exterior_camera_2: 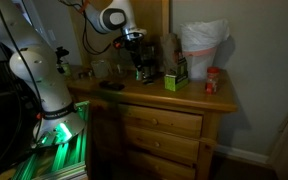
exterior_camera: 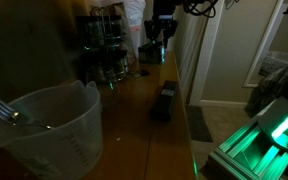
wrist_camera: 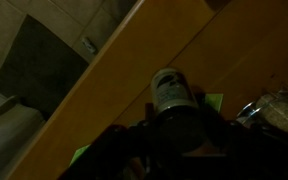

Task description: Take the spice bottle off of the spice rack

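Observation:
The bare dresser top (wrist_camera: 158, 62) is clear wood directly below my gripper, so I will lower my gripper until the spice bottle (wrist_camera: 172, 100) rests there and then let go of it.
The spice bottle (wrist_camera: 172, 100), dark with a pale label end, fills the lower middle of the wrist view between my gripper's (wrist_camera: 174, 135) dark fingers. The gripper looks shut on it. In both exterior views the gripper (exterior_camera: 158, 38) (exterior_camera_2: 136, 48) hangs over the wooden dresser top with the bottle (exterior_camera_2: 139, 68) below it, near the surface. The spice rack (exterior_camera: 104, 45) with several jars stands beside it against the wall. The scene is very dark.
A clear measuring jug (exterior_camera: 46, 130) stands in the near foreground. A dark box (exterior_camera: 164, 102) lies on the wood. A green box (exterior_camera_2: 174, 78), a white bag (exterior_camera_2: 202, 45) and a red-capped jar (exterior_camera_2: 212, 82) stand on the dresser (exterior_camera_2: 184, 105). A glass jar (wrist_camera: 276, 110) is close by.

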You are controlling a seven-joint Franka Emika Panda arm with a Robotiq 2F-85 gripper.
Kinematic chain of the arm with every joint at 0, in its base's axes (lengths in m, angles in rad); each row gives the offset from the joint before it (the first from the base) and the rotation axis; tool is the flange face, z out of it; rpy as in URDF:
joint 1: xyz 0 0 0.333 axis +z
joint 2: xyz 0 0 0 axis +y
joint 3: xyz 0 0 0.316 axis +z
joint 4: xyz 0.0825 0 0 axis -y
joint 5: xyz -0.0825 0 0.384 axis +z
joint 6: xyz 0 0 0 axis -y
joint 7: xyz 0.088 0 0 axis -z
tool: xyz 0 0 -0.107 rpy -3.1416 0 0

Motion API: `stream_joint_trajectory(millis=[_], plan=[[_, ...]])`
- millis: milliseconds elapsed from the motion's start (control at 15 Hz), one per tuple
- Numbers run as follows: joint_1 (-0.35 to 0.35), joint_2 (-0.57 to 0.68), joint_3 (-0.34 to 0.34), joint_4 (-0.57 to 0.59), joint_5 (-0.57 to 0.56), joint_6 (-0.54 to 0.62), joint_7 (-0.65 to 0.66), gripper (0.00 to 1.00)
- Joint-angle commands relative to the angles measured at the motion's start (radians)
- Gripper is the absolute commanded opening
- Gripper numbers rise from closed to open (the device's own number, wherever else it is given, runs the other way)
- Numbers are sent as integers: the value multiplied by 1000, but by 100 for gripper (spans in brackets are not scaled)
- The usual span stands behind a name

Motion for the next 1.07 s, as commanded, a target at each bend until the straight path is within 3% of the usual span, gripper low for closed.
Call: stream_joint_trajectory(millis=[0, 333, 667, 733, 800, 867, 1000], plan=[[-33, 26, 10, 2, -34, 46, 50, 24], [-91, 97, 35, 5, -110, 113, 232, 24], [-82, 157, 28, 20, -163, 122, 340, 24], [-76, 161, 24, 22, -160, 120, 347, 40], [-72, 159, 20, 21, -156, 119, 349, 74], [-70, 150, 17, 21, -152, 115, 350, 75], [-68, 131, 13, 18, -144, 113, 348, 88]])
